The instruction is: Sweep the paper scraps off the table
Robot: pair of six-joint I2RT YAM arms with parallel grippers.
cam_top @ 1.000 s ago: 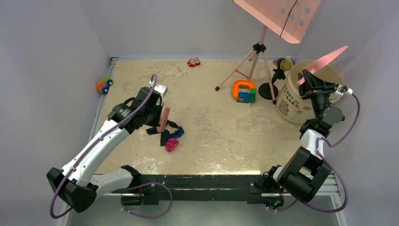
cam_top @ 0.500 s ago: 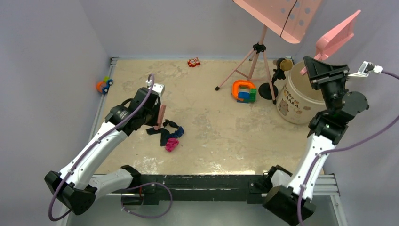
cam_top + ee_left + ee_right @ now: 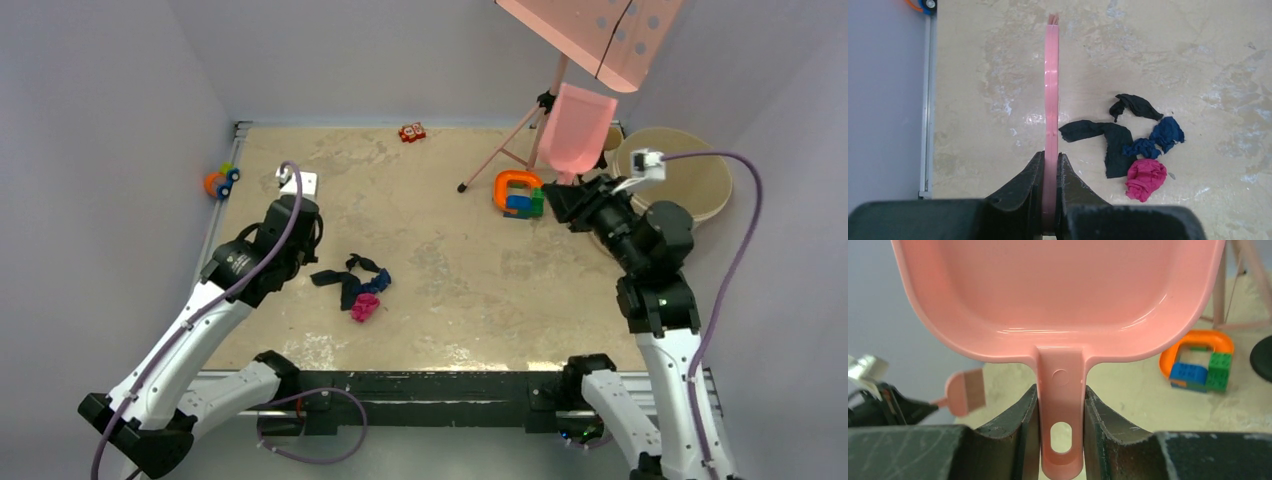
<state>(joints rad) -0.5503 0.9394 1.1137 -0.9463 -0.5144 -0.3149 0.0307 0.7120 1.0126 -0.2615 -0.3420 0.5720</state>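
My right gripper brings the raised dustpan back and down onto the table [image 3: 402,304] beside the magenta wad next, its opening toward the scraps, since they lie far from it.
The paper scraps [image 3: 353,285], black, dark blue and magenta wads, lie in a small cluster left of the middle of the table [image 3: 470,290]. In the left wrist view the black strips [image 3: 1113,142], blue wad [image 3: 1158,138] and magenta wad [image 3: 1145,179] lie to the right of a pink brush [image 3: 1051,90] seen edge-on. My left gripper [image 3: 1050,156] is shut on this brush; it hovers left of the scraps [image 3: 298,222]. My right gripper [image 3: 1062,395] is shut on the handle of a pink dustpan [image 3: 1058,290], held up at the back right [image 3: 578,132].
An orange, blue and green toy piece [image 3: 520,193] lies just below the dustpan. A pink music stand [image 3: 590,30] on a tripod and a beige bucket [image 3: 685,180] stand at the back right. A red-and-white block [image 3: 411,131] and an orange-blue toy [image 3: 221,181] lie by the rails.
My right arm has swung the dustpan from above the bucket to the left and down, over the table's back right. My left arm has drawn the brush back left, away from the scraps.
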